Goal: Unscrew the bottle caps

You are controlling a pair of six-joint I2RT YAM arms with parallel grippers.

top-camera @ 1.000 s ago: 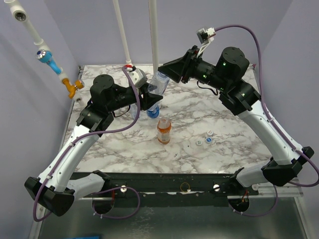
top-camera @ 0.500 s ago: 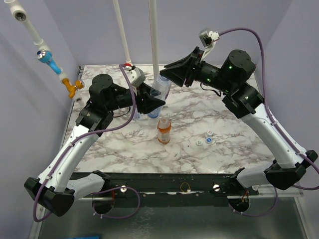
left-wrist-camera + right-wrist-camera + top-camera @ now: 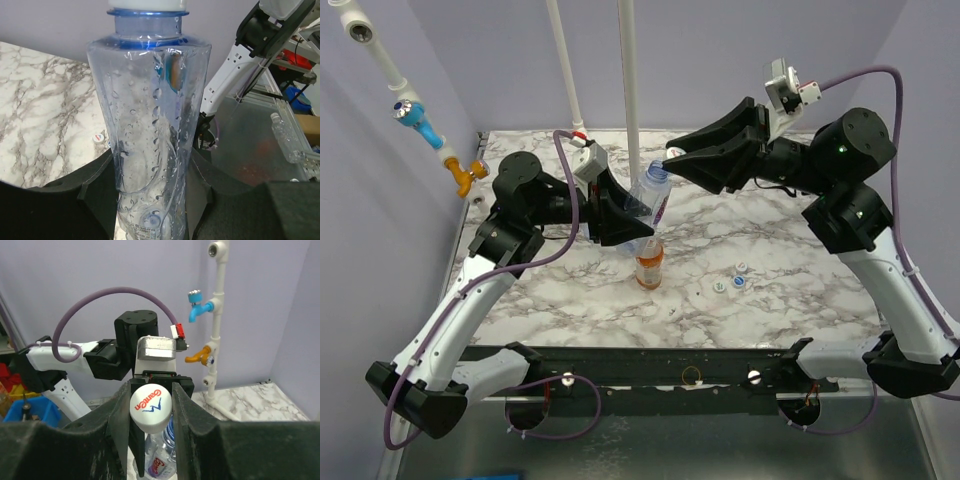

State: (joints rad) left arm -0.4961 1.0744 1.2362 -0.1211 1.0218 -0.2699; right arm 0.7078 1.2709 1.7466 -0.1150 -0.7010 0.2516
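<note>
My right gripper moves away from the held bottle, tilts downward and lowers the cap onto the bare marble between the orange bottle (image 3: 649,262) and the loose caps next.
My left gripper (image 3: 642,222) is shut on the body of a clear bottle (image 3: 650,195) with a blue neck ring and holds it tilted above the table. The bottle fills the left wrist view (image 3: 150,115), between the gripper (image 3: 152,200) fingers, with its white cap (image 3: 147,5) at the top edge. My right gripper (image 3: 670,160) is shut on that cap (image 3: 151,407), which carries a red and blue logo. The bottle (image 3: 162,462) hangs below the cap in the right wrist view. The orange-liquid bottle (image 3: 649,262) stands upright just below the held one.
Three loose white caps (image 3: 720,286) (image 3: 740,281) (image 3: 742,267) lie on the marble table (image 3: 780,250), right of the orange bottle. White pipes (image 3: 630,70) rise at the back; a pipe with blue and yellow taps (image 3: 420,125) is at the left. Another clear bottle (image 3: 287,142) lies beyond the table.
Both arms raised the clear bottle and tilted its neck to the right. My right arm swung right and up while staying at the cap. The left gripper moved toward the orange bottle.
</note>
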